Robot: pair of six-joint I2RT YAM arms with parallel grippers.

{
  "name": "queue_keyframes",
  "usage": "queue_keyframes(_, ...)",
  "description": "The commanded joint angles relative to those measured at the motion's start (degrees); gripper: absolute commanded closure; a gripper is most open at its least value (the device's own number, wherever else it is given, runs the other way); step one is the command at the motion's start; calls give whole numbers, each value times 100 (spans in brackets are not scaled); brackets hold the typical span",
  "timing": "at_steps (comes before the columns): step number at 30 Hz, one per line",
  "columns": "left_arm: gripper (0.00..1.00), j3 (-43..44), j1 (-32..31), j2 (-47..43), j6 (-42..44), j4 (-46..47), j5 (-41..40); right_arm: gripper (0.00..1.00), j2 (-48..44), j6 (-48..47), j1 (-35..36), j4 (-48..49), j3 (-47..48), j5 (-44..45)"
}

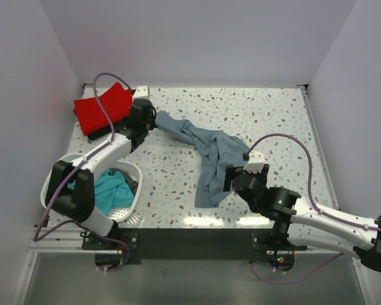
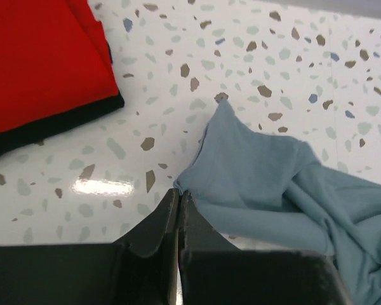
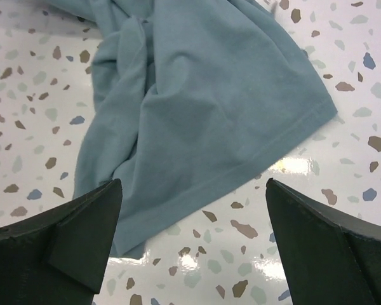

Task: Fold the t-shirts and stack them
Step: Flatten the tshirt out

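My right gripper will next move outward and down along the stitched hem onto the shirt's free corner [image 3: 333, 113]. That corner lies flat on the tabletop across from the held far corner.
A grey-blue t-shirt [image 1: 206, 152] lies crumpled and stretched across the middle of the table. My left gripper [image 1: 153, 121] is shut on its far-left corner; in the left wrist view the fingers [image 2: 178, 197] pinch the shirt's edge [image 2: 254, 178]. My right gripper [image 1: 232, 178] is open and empty at the shirt's near right side. In the right wrist view its jaws stand wide apart just off the hem [image 3: 197, 127]. A folded red t-shirt [image 1: 105, 108] lies on a dark one at the far left, also in the left wrist view [image 2: 38, 63].
A white basket [image 1: 130, 213] at the near left holds a teal garment [image 1: 111, 187] and a dark one. White walls close in the speckled table [image 1: 273, 121] on three sides. A purple cable loops over each arm.
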Motion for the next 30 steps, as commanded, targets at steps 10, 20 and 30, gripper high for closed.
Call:
queue_keyframes(10,100,-1619,66,-1874,242,847,-1308,2,1538,-96,-1474,790,96,-514)
queue_keyframes(20,100,-1646,66,-1769,295,891,-1212,15,2232,-694,-2994,1685,298,-1559)
queue_keyframes(30,100,-1646,66,-1716,374,944,-1185,31,3638,-949,-3970,2696,694,-2597)
